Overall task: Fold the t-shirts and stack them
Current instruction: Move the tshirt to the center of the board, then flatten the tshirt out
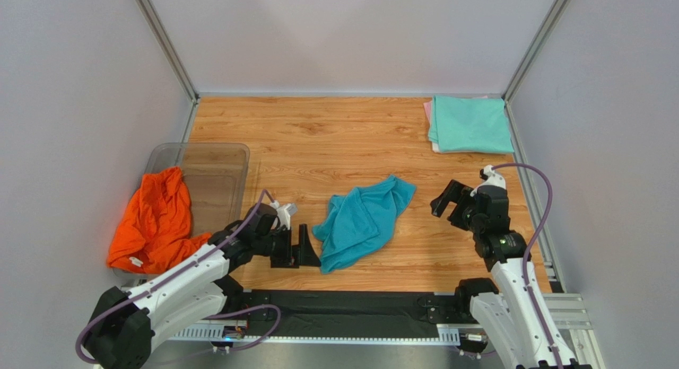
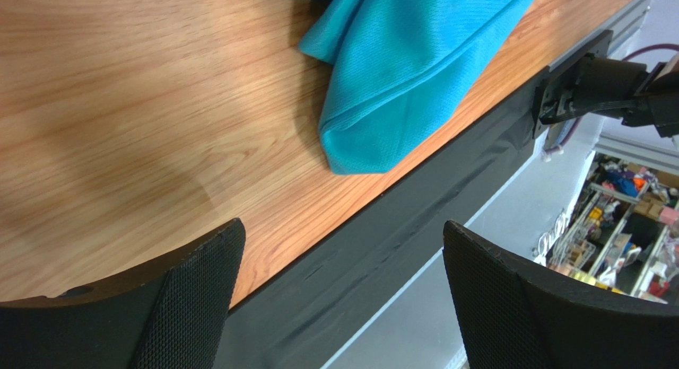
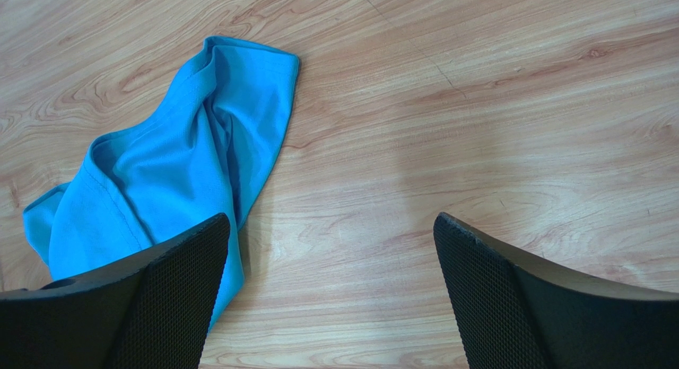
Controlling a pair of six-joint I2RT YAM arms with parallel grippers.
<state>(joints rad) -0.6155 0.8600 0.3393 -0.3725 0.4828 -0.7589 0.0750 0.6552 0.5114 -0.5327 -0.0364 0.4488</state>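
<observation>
The left gripper goes down and toward the right in the top view onto the teal shirt's near corner (image 1: 327, 267) (image 2: 355, 150) next, because that corner lies flat and uncovered.
A teal-blue t-shirt (image 1: 365, 220) lies crumpled near the table's front middle; it also shows in the left wrist view (image 2: 414, 59) and the right wrist view (image 3: 183, 162). An orange t-shirt (image 1: 156, 219) hangs over the clear tub. A folded mint green t-shirt (image 1: 471, 124) lies on a pale pink one (image 1: 429, 116) at the back right. My left gripper (image 1: 304, 247) is open and empty just left of the teal shirt's near corner. My right gripper (image 1: 447, 200) is open and empty, right of the teal shirt.
A clear plastic tub (image 1: 213, 174) stands at the left. The table's front edge with a black strip (image 2: 398, 226) runs close under the left gripper. Grey walls enclose the table on three sides.
</observation>
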